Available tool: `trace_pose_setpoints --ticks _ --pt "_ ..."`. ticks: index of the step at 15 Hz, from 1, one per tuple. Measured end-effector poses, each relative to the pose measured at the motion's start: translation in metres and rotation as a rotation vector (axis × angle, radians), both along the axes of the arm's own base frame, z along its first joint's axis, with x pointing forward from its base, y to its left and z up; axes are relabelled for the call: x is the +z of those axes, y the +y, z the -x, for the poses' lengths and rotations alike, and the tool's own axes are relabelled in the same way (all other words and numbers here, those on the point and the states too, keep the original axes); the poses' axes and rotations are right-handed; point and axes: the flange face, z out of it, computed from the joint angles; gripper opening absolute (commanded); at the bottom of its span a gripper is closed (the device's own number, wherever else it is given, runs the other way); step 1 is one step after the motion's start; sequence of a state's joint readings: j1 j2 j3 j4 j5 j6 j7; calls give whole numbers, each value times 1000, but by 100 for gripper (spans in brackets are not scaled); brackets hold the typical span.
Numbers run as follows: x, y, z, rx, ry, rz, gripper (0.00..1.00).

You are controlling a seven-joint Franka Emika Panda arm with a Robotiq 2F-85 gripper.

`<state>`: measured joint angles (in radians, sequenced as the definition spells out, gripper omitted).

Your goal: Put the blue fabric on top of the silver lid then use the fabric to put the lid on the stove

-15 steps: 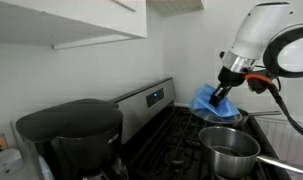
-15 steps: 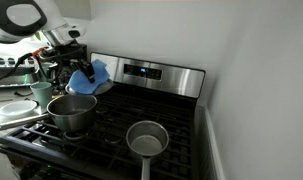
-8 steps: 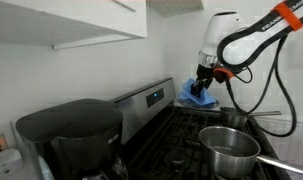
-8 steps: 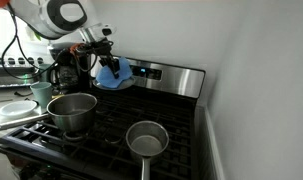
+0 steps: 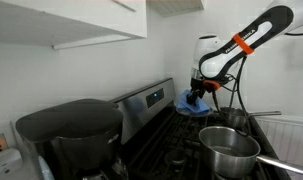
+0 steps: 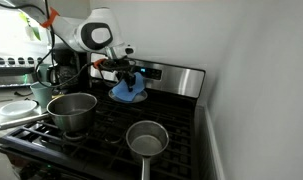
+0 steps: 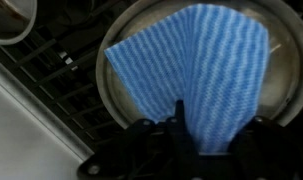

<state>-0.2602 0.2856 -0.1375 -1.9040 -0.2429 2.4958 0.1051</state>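
Observation:
My gripper holds the fabric and the lid, and the grates behind the saucepan are below and outward of it. Next it should move down and outward with the lid onto those grates and release the fabric.
The blue fabric (image 5: 194,100) is draped over the silver lid (image 7: 141,30), whose shiny rim shows around the cloth in the wrist view. My gripper (image 7: 219,130) is shut on the fabric (image 7: 201,70) at the lid's centre; the knob is hidden under the cloth. It holds both just above the rear of the black stove (image 6: 111,125), close to the steel back panel (image 6: 171,75). In both exterior views the gripper (image 5: 198,92) (image 6: 125,78) comes down onto the fabric (image 6: 128,92). I cannot tell whether the lid touches the grates.
A large silver pot (image 6: 71,110) (image 5: 229,150) stands on a front burner. A long-handled saucepan (image 6: 146,140) stands on the other front burner. A black round appliance (image 5: 71,130) stands beside the stove, under a white cabinet (image 5: 71,20).
My arm has carried the fabric and lid from the stove's side, past the large pot, to the rear of the stove by the back panel, and lowered them.

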Motion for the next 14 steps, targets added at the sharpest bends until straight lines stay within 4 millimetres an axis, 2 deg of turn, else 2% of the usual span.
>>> trace_pose_setpoints --ticks 7,14 --pt "-33 -17 3 41 15 -118 2" --pt "-64 -22 1 43 1 -124 2"
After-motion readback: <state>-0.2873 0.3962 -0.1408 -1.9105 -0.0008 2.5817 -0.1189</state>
